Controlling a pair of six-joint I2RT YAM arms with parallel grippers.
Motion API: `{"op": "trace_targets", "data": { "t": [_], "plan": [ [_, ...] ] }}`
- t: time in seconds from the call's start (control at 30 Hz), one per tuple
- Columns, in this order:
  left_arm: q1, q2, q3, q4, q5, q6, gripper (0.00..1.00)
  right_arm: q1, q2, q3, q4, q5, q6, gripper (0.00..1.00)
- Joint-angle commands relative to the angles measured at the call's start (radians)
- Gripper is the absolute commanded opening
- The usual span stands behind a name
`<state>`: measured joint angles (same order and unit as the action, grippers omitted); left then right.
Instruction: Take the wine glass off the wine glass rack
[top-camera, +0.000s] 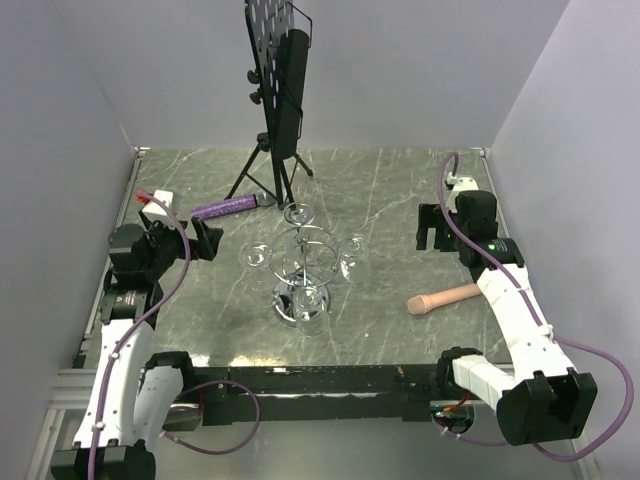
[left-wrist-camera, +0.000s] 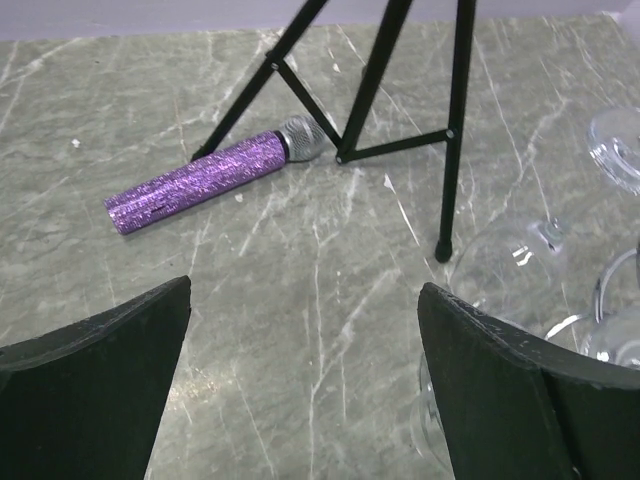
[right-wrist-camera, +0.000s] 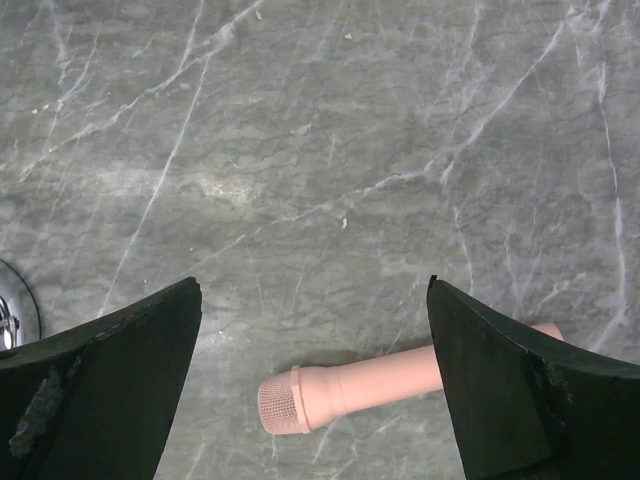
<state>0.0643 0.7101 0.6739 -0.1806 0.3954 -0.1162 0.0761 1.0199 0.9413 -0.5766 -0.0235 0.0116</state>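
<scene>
Next, my left gripper moves to the right in the top view and tilts toward the rack (top-camera: 303, 270), onto the stem under the nearest glass's foot, since it hangs inverted.
The chrome wine glass rack (top-camera: 303, 270) stands mid-table, with a round shiny base and looped wire arms. Clear wine glasses hang from it: one on the left (top-camera: 257, 256), one on the right (top-camera: 351, 252), one at the back (top-camera: 297, 214) and one at the front (top-camera: 308, 303). My left gripper (top-camera: 207, 240) is open and empty, left of the rack, apart from the left glass. In the left wrist view the glasses (left-wrist-camera: 520, 255) show at the right, past my right fingertip (left-wrist-camera: 480, 350). My right gripper (top-camera: 431, 232) is open and empty, well right of the rack.
A black music stand on a tripod (top-camera: 275, 90) stands behind the rack. A purple glitter microphone (top-camera: 232, 207) lies by its legs, also in the left wrist view (left-wrist-camera: 200, 180). A pink microphone (top-camera: 443, 297) lies at the right, also in the right wrist view (right-wrist-camera: 350, 390).
</scene>
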Motion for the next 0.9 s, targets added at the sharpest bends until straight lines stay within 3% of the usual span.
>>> {"op": "trace_targets", "data": {
  "t": [0.0, 0.43, 0.87],
  "plan": [
    [0.002, -0.031, -0.008, -0.037, 0.085, 0.053, 1.00, -0.001, -0.001, 0.020, 0.046, -0.010, 0.014, 1.00],
    [0.003, -0.136, -0.020, -0.174, 0.144, 0.197, 1.00, -0.001, 0.028, 0.050, 0.024, -0.073, -0.036, 1.00],
    [0.002, -0.041, 0.044, -0.444, 0.560, 0.625, 0.96, -0.001, 0.046, 0.070, 0.007, -0.156, -0.070, 1.00]
  ]
}}
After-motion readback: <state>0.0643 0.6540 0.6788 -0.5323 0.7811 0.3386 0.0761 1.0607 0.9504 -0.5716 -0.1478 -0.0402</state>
